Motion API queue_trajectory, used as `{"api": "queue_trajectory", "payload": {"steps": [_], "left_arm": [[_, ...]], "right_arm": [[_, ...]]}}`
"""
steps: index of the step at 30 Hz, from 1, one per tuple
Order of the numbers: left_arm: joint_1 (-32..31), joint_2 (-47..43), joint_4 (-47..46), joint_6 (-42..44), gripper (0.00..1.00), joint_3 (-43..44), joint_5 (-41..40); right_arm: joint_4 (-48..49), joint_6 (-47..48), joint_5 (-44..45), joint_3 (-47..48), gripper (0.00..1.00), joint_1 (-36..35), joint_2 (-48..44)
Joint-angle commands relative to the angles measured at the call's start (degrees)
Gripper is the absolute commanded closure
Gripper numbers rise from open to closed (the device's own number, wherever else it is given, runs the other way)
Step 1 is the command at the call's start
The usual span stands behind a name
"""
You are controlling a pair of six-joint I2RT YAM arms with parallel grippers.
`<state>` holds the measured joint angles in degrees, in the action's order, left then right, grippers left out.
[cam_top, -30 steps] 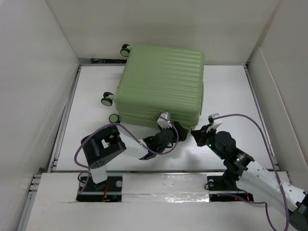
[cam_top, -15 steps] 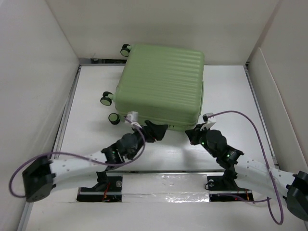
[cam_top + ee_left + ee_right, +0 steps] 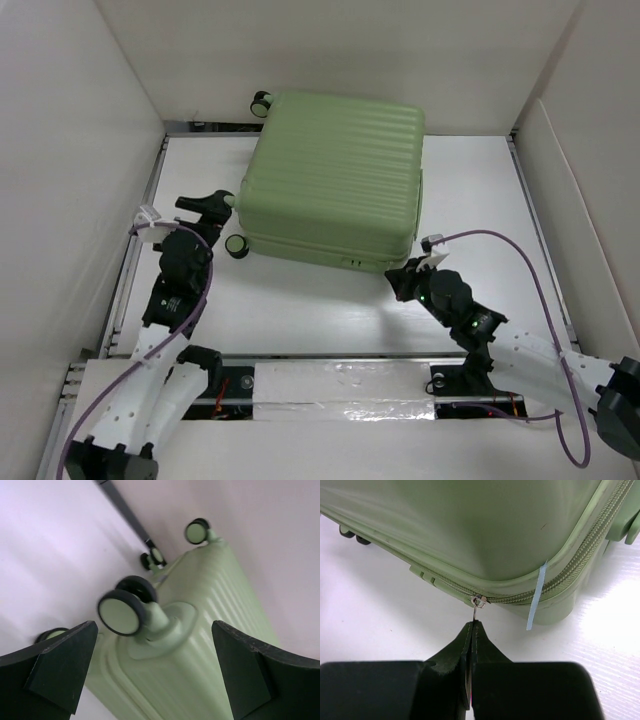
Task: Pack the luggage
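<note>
Next, my left gripper will draw away from the luggage, then advance to close around the near upper caster wheel [image 3: 127, 609], since that wheel lies beyond the open fingertips.
The pale green ribbed luggage [image 3: 335, 175] lies flat and closed on the white table, its caster wheels [image 3: 237, 246] on its left side. My left gripper [image 3: 212, 205] is open beside those wheels; in the left wrist view the gripper [image 3: 155, 670] frames the suitcase corner [image 3: 200, 655] and a wheel [image 3: 122, 612], touching neither. My right gripper [image 3: 397, 280] is at the suitcase's front right corner. In the right wrist view it [image 3: 472, 627] is shut on the metal zipper pull [image 3: 477, 611] of the closed zip. A light blue strip [image 3: 536, 596] lies across the zip.
White walls enclose the table [image 3: 480, 200] at the back and left. A tilted white panel [image 3: 575, 200] stands at the right. A dark metal rail [image 3: 140, 240] runs along the table's left edge, close to my left arm.
My left arm has swung from the suitcase's front edge round to its left side by the wheels. My right gripper shifted slightly left earlier, then held still on the zipper pull.
</note>
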<state>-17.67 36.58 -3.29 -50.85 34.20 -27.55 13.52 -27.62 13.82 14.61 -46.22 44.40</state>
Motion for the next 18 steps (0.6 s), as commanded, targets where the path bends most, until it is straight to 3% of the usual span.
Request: {"api": "queue_trajectory", "payload": {"steps": [1, 4, 5, 8, 13, 18], "left_arm": [[10.50, 4.28, -1.26, -1.18, 0.01, 0.87, 11.61], [20.70, 8.94, -7.83, -2.50, 0.01, 0.00, 23.04], [23.10, 10.17, -10.05, -3.02, 0.01, -0.79, 30.55], [27.42, 16.41, -17.52, -3.90, 0.01, -0.79, 40.96], [28.04, 17.91, -27.28, -6.71, 0.01, -4.40, 44.07], [25.94, 19.75, -28.70, -7.68, 0.01, -3.96, 44.87]], "right_arm": [[4.85, 0.72, -5.47, 0.95, 1.00, -1.16, -1.07], [3.97, 0.90, -5.74, 0.86, 1.00, -1.16, -1.86], [3.97, 0.98, -5.74, 0.77, 1.00, -1.16, -2.21], [4.15, 1.07, -6.26, 0.42, 1.00, -0.63, -2.39], [5.29, 0.90, -6.79, -0.37, 1.00, -0.63, -2.13], [5.55, 0.63, -7.06, -0.37, 1.00, -0.63, -1.25]]}}
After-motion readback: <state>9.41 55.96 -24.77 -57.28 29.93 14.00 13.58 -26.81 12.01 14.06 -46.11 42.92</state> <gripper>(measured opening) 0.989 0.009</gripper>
